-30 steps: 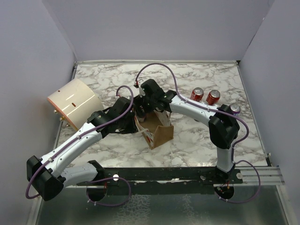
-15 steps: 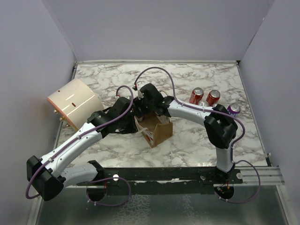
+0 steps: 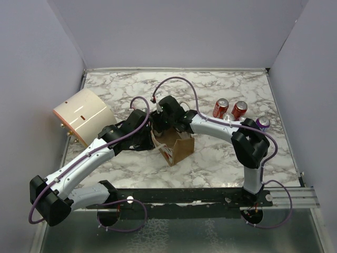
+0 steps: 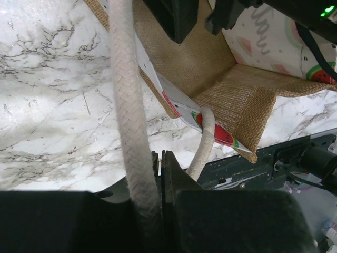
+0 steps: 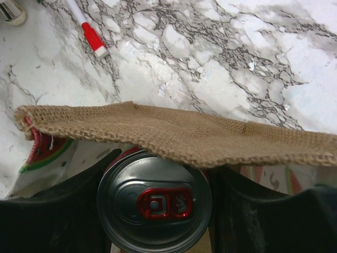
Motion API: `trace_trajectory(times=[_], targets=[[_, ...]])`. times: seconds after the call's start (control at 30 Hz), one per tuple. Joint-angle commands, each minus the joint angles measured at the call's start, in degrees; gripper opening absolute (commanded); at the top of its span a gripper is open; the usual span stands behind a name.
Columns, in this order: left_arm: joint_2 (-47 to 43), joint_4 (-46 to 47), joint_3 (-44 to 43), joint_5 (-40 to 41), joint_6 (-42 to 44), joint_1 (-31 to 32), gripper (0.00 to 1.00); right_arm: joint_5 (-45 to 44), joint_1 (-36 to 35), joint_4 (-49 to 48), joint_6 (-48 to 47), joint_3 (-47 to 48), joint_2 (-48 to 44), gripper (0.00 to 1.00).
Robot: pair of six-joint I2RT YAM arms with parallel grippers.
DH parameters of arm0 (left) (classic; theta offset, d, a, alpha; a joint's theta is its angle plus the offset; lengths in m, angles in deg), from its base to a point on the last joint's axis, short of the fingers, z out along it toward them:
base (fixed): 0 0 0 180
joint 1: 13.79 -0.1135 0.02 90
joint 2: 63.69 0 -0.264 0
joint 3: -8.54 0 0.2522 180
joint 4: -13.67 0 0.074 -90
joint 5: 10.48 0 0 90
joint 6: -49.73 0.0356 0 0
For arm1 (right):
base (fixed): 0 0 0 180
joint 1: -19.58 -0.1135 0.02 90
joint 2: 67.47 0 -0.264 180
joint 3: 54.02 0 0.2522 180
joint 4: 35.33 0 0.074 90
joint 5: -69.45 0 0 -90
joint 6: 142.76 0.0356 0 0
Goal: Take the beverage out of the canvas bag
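I should next lift my right gripper from the bag [image 3: 179, 148], move it past the red cans and lower it to let go of the can beyond the purple can, because the tabletop there is bare.
The brown canvas bag [image 3: 179, 148] stands open at the table's middle, with a watermelon print low on its side [image 4: 221, 134]. My left gripper [image 3: 149, 138] is at the bag's left edge, shut on a white rope handle [image 4: 128, 105], which runs between its jaws [image 4: 159, 164]. My right gripper [image 3: 167, 119] reaches into the bag's mouth from the far side. In the right wrist view its fingers [image 5: 68, 203] flank a silver-topped beverage can with a red tab [image 5: 154, 203], pressed against both sides, just under the burlap rim [image 5: 184, 136].
A large cream cylinder [image 3: 81, 116] lies at the left. Two red cans [image 3: 220, 107] [image 3: 239, 109], a silver-topped can [image 3: 228, 116] and a purple can [image 3: 262, 123] stand at the right. A red-and-white marker [image 5: 87, 26] lies beyond the bag.
My right wrist has shifted a little left and lower into the bag's mouth, and its elbow has moved, uncovering the silver-topped and purple cans. The left arm holds still.
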Motion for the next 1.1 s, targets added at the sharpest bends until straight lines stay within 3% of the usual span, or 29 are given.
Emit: trace_trajectory(times=[0.0,0.13,0.4,0.5,0.83,1.07], targets=[[-1.3,0.6,1.0,-0.8,-0.7,-0.2,0.10,-2.4,-0.2,-1.3,1.3,0.3,-5.7,0.49],[-1.2,0.7,1.2,-1.1,-0.5,-0.2,0.10,-3.3,-0.2,0.4,2.3,0.4,-9.2,0.42],[-0.8,1.4,1.9,-1.8,0.2,-0.2,0.10,-1.6,-0.2,3.9,4.6,-3.6,-18.0,0.10],[-0.6,1.4,2.0,-1.9,0.4,-0.2,0.10,-2.2,-0.2,6.7,5.4,-4.9,-21.1,0.03],[-0.9,2.9,3.8,-2.8,0.1,-0.2,0.10,-8.0,-0.2,4.2,0.7,-7.9,-36.8,0.02],[0.1,3.9,3.6,-3.2,0.4,-0.2,0.10,-21.6,-0.2,-6.0,-9.8,-7.0,-43.3,0.02]])
